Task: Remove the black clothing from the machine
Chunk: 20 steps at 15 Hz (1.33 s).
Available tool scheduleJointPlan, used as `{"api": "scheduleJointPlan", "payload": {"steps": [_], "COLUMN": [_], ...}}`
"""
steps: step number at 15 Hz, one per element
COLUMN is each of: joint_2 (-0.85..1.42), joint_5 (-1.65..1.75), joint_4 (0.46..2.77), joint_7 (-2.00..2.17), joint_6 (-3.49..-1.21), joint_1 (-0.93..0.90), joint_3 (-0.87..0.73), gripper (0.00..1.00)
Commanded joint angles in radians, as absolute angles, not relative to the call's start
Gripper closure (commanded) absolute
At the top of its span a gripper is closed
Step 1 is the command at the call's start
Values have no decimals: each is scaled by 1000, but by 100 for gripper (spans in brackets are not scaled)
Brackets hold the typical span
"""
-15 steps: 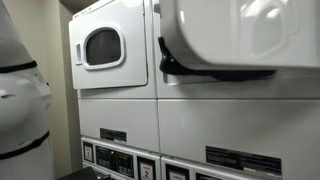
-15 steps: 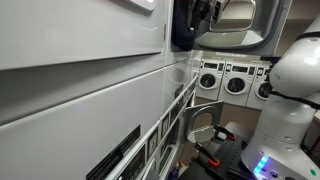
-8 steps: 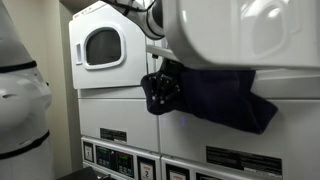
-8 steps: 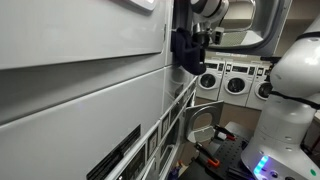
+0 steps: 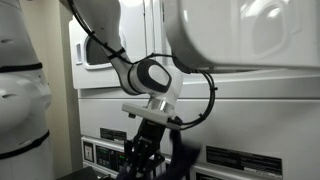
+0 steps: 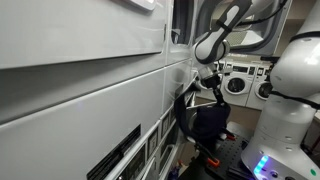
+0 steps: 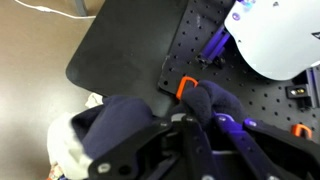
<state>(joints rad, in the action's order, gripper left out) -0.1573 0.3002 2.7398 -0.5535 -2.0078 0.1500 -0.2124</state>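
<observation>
I will next swing my gripper outward, turning it clear of the black plate. Then I will let go of the bundle of dark blue clothing over the floor below and outward, because pale cloth (image 7: 68, 150) lies there.
My gripper (image 5: 140, 158) points down in front of the lower panels of the white stacked machine, below its large open door (image 5: 250, 35) with the pale round window. It is shut on the dark blue clothing (image 5: 172, 165), which hangs from the gripper, clear of the drum. In an exterior view the gripper (image 6: 205, 92) holds the dark cloth (image 6: 205, 122) bunched beneath it beside the machine's front. In the wrist view the fingers (image 7: 165, 135) pinch the dark fabric (image 7: 215, 100), which bulges around the gripper (image 7: 193, 118).
A second white machine with a dark rounded-square window (image 5: 95, 55) stands beyond, partly behind my arm. A row of front-loaders (image 6: 235, 82) lines the far wall. The robot's white base (image 6: 290, 110) and a black perforated plate (image 7: 250, 125) lie below.
The dark blue clothing has come out of the drum. My gripper has swung down with it from door height to in front of the lower machine panels.
</observation>
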Motion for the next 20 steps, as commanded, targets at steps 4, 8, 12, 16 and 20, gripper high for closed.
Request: {"api": "scheduleJointPlan", "payload": {"steps": [4,8,12,16,20], "joint_2": [65,132,180,224,251], "joint_5": [527,448,320,273,274], "joint_4": [2727,2660,2583,2545,2534], "joint_7": [-270,-203,-196,-157,-111], "joint_6": [-2149,-2277,-2392,-2480,-2528], "joint_1": [171,199,233,251,248], "joint_3": [-202,-225,-240,-257,-273], "gripper": [93,93,93,93,93]}}
